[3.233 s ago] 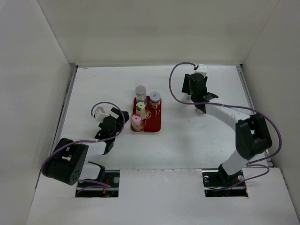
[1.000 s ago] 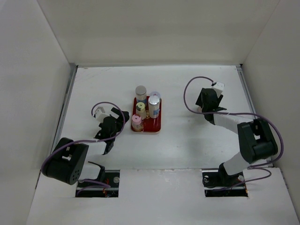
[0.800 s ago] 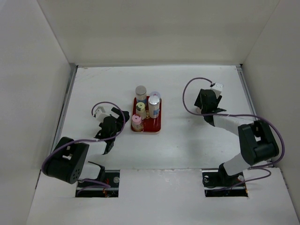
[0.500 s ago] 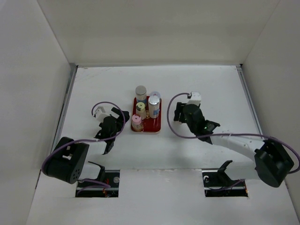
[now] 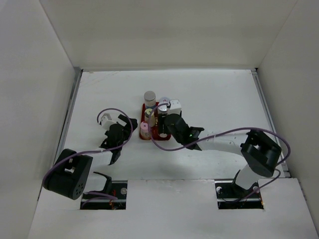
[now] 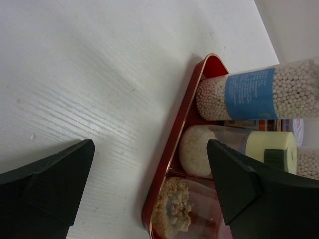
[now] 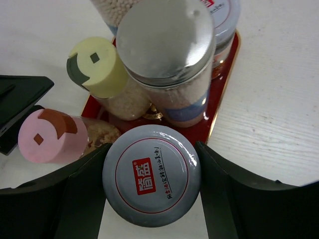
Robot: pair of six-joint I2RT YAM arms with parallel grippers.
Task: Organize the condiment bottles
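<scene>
The jar in my right gripper should go down onto the tray next to the pink-capped jar, where a near spot is free.
My right gripper [image 7: 151,182] is shut on a jar with a silver-grey cap [image 7: 151,182] bearing a red logo. It holds the jar at the near edge of the red tray [image 7: 222,104]. On the tray stand a tall silver-capped jar [image 7: 167,40], a yellow-green-capped jar [image 7: 97,67], a pink-capped jar [image 7: 52,135] and two more jars [image 7: 222,12] behind. In the top view the right gripper [image 5: 160,130] covers the tray's near part [image 5: 168,135]. My left gripper [image 6: 149,189] is open and empty, just left of the tray rim [image 6: 174,149], facing a blue-labelled jar [image 6: 254,94].
White walls enclose the table on three sides. The left gripper [image 5: 128,128] hovers over the table close to the tray's left side. The right arm [image 5: 224,142] stretches across the table from the near right. A silver-capped jar [image 5: 150,96] stands at the tray's far end.
My right arm has swung from the far right of the table leftwards to the tray, carrying the silver-capped jar. The left arm has not moved.
</scene>
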